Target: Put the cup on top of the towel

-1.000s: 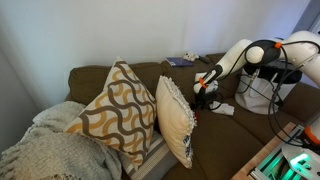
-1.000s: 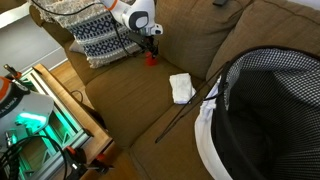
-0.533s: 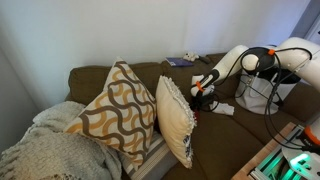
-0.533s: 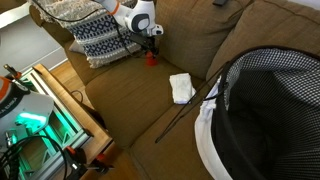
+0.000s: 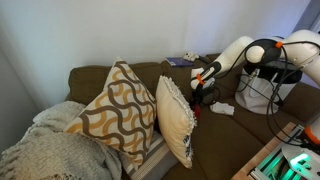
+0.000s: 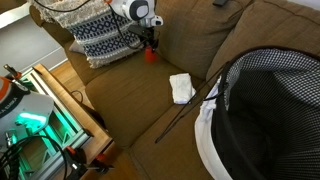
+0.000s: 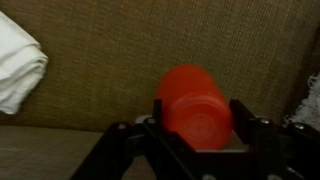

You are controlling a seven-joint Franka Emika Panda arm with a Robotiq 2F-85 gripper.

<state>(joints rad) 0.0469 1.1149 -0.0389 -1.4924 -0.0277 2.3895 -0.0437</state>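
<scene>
The robot should carry the cup (image 7: 195, 103) in its gripper to the left in the wrist view next, to where the bare white towel (image 7: 14, 66) lies, then lower the cup there and let go.
The cup (image 7: 195, 103) is small and red and fills the middle of the wrist view, lying between the black fingers (image 7: 246, 118) of my gripper (image 7: 197, 118), which is shut on it. In an exterior view the gripper (image 6: 150, 40) holds the cup (image 6: 151, 53) just above the brown sofa seat, close to the patterned pillow. The towel (image 6: 182, 87), a small rumpled white cloth, lies flat on the seat a short way from the cup. It shows at the left edge of the wrist view as the towel (image 7: 18, 62), and in an exterior view as the towel (image 5: 223, 108) beside the gripper (image 5: 201, 90).
A wavy-patterned pillow, a cream fringed pillow and a grey knitted blanket (image 5: 45, 150) fill one end of the sofa. A white bag with a black rim (image 6: 262, 115) stands at the other end, with a thin dark rod (image 6: 185, 115) beside it. A green-lit rack (image 6: 35, 120) stands off the sofa.
The jaws have closed from wide open onto the red cup. Gripper and cup have risen slightly off the seat.
</scene>
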